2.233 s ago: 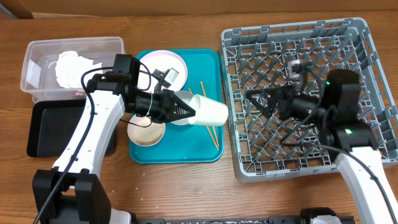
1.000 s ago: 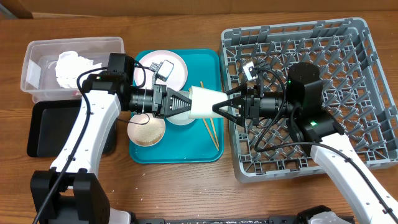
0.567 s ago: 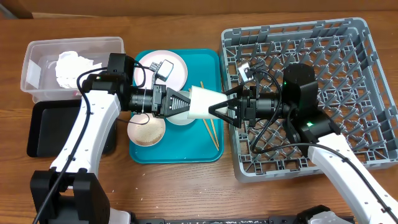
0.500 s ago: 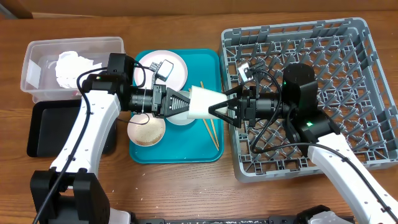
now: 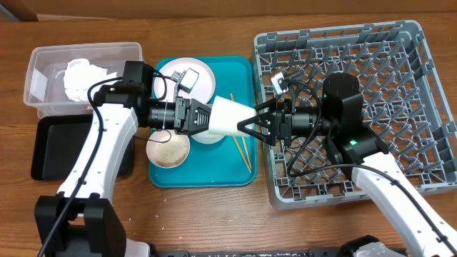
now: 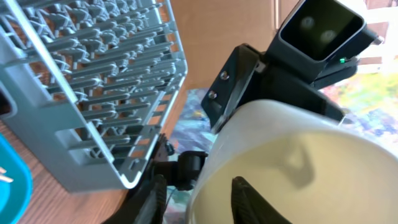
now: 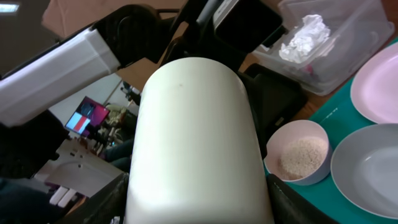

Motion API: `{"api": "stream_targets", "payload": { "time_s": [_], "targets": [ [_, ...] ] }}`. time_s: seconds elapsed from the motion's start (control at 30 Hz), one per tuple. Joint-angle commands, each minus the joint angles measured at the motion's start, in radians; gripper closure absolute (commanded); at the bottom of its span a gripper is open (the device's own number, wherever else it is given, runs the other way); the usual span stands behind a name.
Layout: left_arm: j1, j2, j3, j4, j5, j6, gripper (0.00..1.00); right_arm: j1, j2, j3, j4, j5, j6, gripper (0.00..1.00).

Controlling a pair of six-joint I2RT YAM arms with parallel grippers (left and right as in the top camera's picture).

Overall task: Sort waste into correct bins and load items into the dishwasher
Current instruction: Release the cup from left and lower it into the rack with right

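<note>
The cup swings over the rack in my right gripper next, turns opening-down and goes down into the rack's near tray-side corner. My left gripper is open at the cup's rim.
A white cup hangs on its side over the teal tray, between my two arms. My left gripper straddles its rim, one finger inside and one outside, open with gaps to the wall. My right gripper is shut on the cup's body from the dishwasher side. Chopsticks, a pale plate, a bowl of rice grains and a grey bowl stay on the tray. The crumpled napkin lies in the clear tub.
The grey dishwasher rack fills the right side, with my right arm stretched over its left part. A black tray lies in front of the clear tub at the left. Bare wooden table runs along the front edge.
My right gripper has closed in on the cup's body. My left gripper's jaws have opened off the rim. The cup has barely moved.
</note>
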Motion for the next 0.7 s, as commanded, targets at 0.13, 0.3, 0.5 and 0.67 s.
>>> {"api": "stream_targets", "payload": {
  "time_s": [0.13, 0.3, 0.5, 0.67],
  "targets": [
    [0.013, -0.015, 0.018, 0.027, -0.365, -0.037, 0.59, -0.116, -0.038, 0.029, -0.195, 0.272, 0.026, 0.49],
    [0.017, -0.015, 0.018, 0.047, -0.629, -0.106, 0.57, -0.145, -0.076, 0.121, -0.521, 0.527, -0.051, 0.49],
    [0.017, -0.015, 0.018, 0.052, -0.792, -0.139, 0.56, -0.101, -0.083, 0.440, -1.073, 0.943, -0.077, 0.48],
    [0.017, -0.015, 0.018, 0.052, -0.853, -0.150, 0.56, -0.010, -0.082, 0.560, -1.347, 1.129, -0.042, 0.47]
  ]
}}
